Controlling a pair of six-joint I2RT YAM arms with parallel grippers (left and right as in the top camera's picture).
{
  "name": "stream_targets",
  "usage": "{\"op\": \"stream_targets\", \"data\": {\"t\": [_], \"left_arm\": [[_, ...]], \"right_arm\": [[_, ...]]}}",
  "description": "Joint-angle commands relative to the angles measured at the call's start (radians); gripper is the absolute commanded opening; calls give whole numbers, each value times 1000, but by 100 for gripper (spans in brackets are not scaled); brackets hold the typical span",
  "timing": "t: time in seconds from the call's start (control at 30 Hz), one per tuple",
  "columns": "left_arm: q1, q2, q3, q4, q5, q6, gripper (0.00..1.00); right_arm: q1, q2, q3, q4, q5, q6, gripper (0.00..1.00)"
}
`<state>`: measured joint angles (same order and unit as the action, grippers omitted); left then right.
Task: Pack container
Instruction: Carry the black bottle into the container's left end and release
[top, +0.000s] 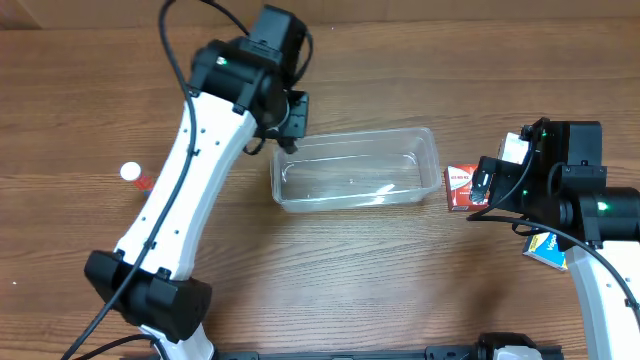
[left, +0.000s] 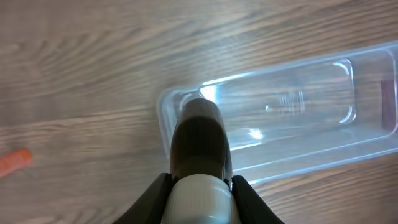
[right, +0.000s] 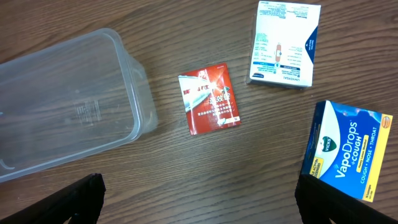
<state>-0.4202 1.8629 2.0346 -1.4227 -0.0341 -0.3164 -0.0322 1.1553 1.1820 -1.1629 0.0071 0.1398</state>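
Note:
I will next lower the dark bottle with my left gripper into the nearest end of the container (top: 355, 170), which is empty under the bottle, and then let it go.
The clear plastic container (top: 355, 170) lies on the wooden table; it also shows in the left wrist view (left: 298, 118) and the right wrist view (right: 56, 106). My left gripper (top: 285, 128) is shut on a dark bottle with a white ribbed cap (left: 198, 168), held over the container's left end. My right gripper (right: 199, 202) is open and empty, above bare table to the right of the container. Near it lie a red packet (right: 210, 98), a white box (right: 284, 43) and a blue VapoDrops box (right: 348, 149).
A small item with a white cap and red body (top: 134, 175) lies at the far left; its red part shows in the left wrist view (left: 15, 160). In the overhead view the red packet (top: 460, 187) sits just right of the container, the blue box (top: 548, 248) under the right arm.

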Motion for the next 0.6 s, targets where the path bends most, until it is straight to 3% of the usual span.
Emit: {"op": "stream_targets", "data": {"t": [0.0,0.3,0.57], "left_arm": [[-7,63,-44,2,1,-77,4],[-5,237,-90,89,-3,-42,4],[-5,256,-90,138,-124,-35,8]], "right_arm": [[-3,1,29,5,-2,11,100],[-3,1,29,5,-2,11,100],[-3,1,29,5,-2,11,100]]}}
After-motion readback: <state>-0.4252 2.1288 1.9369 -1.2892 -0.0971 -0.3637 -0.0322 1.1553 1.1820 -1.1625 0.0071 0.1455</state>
